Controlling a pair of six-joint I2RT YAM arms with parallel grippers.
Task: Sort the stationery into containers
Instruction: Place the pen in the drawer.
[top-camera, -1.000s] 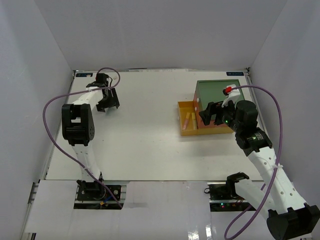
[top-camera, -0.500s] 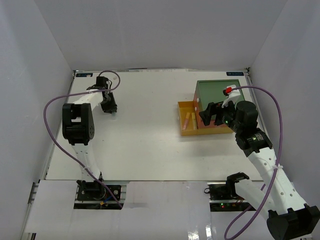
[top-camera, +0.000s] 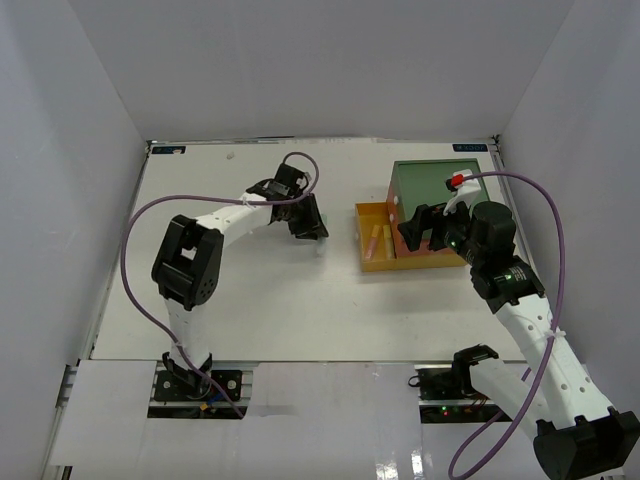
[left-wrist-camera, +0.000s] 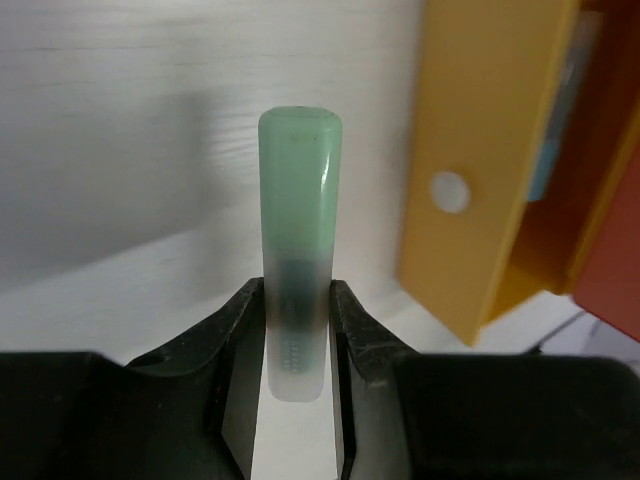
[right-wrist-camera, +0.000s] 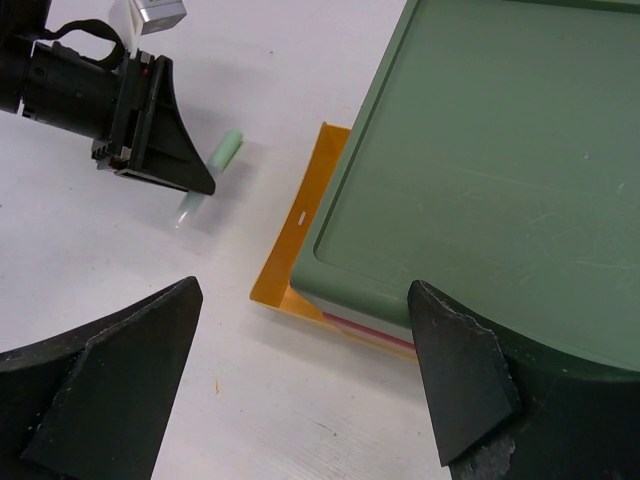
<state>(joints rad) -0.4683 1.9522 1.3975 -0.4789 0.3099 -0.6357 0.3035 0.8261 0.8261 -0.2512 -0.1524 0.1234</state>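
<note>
The robot should lift its left gripper and move it to the right in the top view over the open yellow drawer (left-wrist-camera: 538, 240) to let go of the marker (left-wrist-camera: 300, 220), because similar sticks are already inside.
My left gripper (left-wrist-camera: 298, 300) is shut on a pale teal marker (left-wrist-camera: 300, 220), which sticks out forward between the fingers above the white table. In the top view this gripper (top-camera: 312, 228) hangs just left of the containers. The containers are one stacked box with a green top (top-camera: 440, 200), a red-orange middle and a yellow bottom drawer (top-camera: 368, 262) pulled out to the left. A few yellow and pink sticks (top-camera: 377, 238) lie in that drawer. My right gripper (right-wrist-camera: 302, 290) is open and empty beside the green lid's (right-wrist-camera: 500, 150) corner; it also sees the marker (right-wrist-camera: 225, 152).
White walls enclose the table (top-camera: 260, 290) on the left, back and right. The purple cable (top-camera: 135, 250) of the left arm loops over the left half of the table. The box stands near the right wall.
My left gripper shut on the teal marker at the far left of the table. It then swung right with it to just beside the open yellow drawer. The right arm stayed still.
</note>
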